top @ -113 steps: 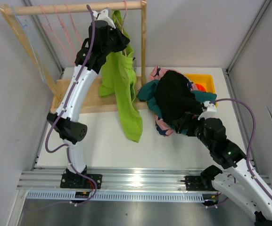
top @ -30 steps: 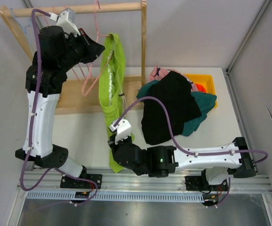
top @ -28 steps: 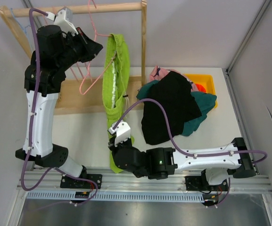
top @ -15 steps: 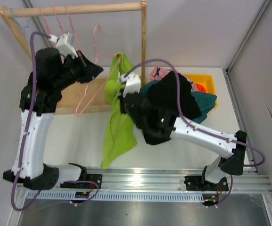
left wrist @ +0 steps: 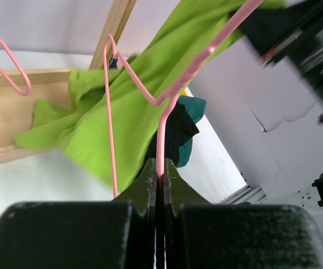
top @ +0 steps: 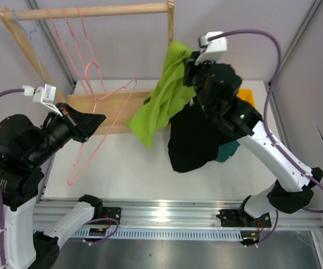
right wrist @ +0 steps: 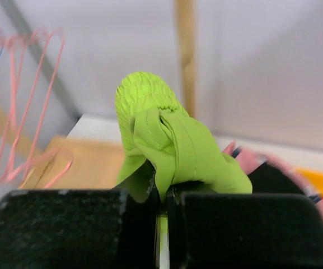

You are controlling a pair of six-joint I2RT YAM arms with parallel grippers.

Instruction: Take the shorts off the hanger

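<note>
The lime shorts (top: 162, 101) hang clear of the bare hanger. My right gripper lifts toward the right in the top view next, then lowers onto the piled shorts.
The lime green shorts (top: 162, 101) hang in the air by the rack's right post, bunched in my right gripper (top: 186, 63), which is shut on their waistband (right wrist: 164, 193). My left gripper (top: 97, 120) is shut on the wire of a bare pink hanger (top: 81, 159), low at the left; the wire (left wrist: 160, 147) runs straight between the closed fingers. In the top view the hanger's far tip ends just left of the lime shorts. Black shorts (top: 197, 137) lie piled on the table over teal shorts (top: 229, 151). Pink shorts (right wrist: 245, 159) show in the right wrist view.
The wooden rack has a top rail (top: 94, 10), a right post (top: 171, 28) and a base board (top: 108, 106). Other pink hangers (top: 85, 50) hang from the rail. A yellow bin (top: 246, 95) sits behind the pile. Grey walls close in on both sides.
My right arm swung up from the near left to the back right, carrying the lime shorts off the hanger. My left arm drew the pink hanger away from the rail.
</note>
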